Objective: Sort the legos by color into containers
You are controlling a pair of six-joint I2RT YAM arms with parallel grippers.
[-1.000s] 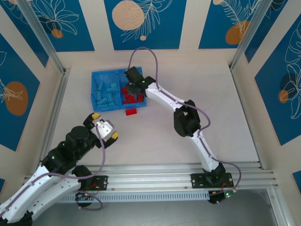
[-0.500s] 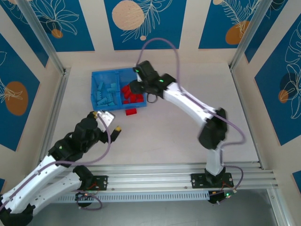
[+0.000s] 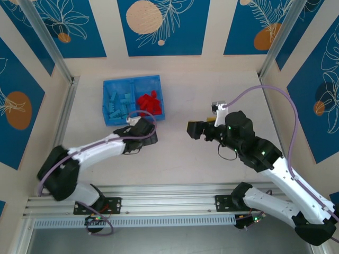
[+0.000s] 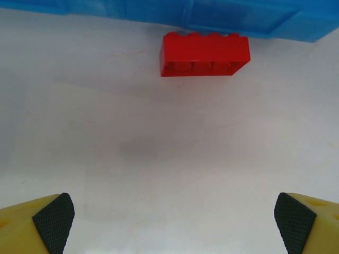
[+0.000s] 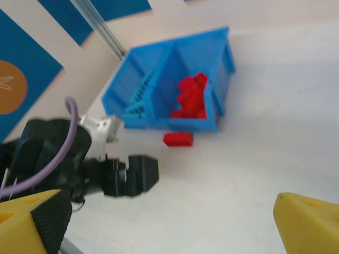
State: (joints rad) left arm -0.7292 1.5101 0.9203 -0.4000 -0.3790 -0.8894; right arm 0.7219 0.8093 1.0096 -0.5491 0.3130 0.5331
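Observation:
I should next move my left gripper away from my base, then down over the red lego against the tray's near side.
The blue tray [image 3: 132, 84] holds light blue legos [image 3: 119, 105] in its left compartment and red legos [image 3: 149, 101] in its right one. One red lego [image 4: 204, 54] lies on the table against the tray's near wall [image 4: 254, 18], also the red lego [image 5: 178, 139] in the right wrist view. My left gripper [image 3: 142, 128] hovers just short of it, open and with nothing between its fingers [image 4: 53, 222]. My right gripper [image 3: 192, 129] stands open and empty over the middle of the table, facing the tray [image 5: 175, 79].
Metal rails [image 3: 175, 193] run along the near edge, and slanted posts [image 3: 50, 45] stand at the back corners. Bare tabletop [image 3: 222, 90] stretches right of the tray. The two gripper heads are about a tray's width apart across the table, the right one higher.
My right arm pulled back from the tray's red compartment to mid-table and its jaws opened. My left arm reached forward from the near left up to the loose red lego.

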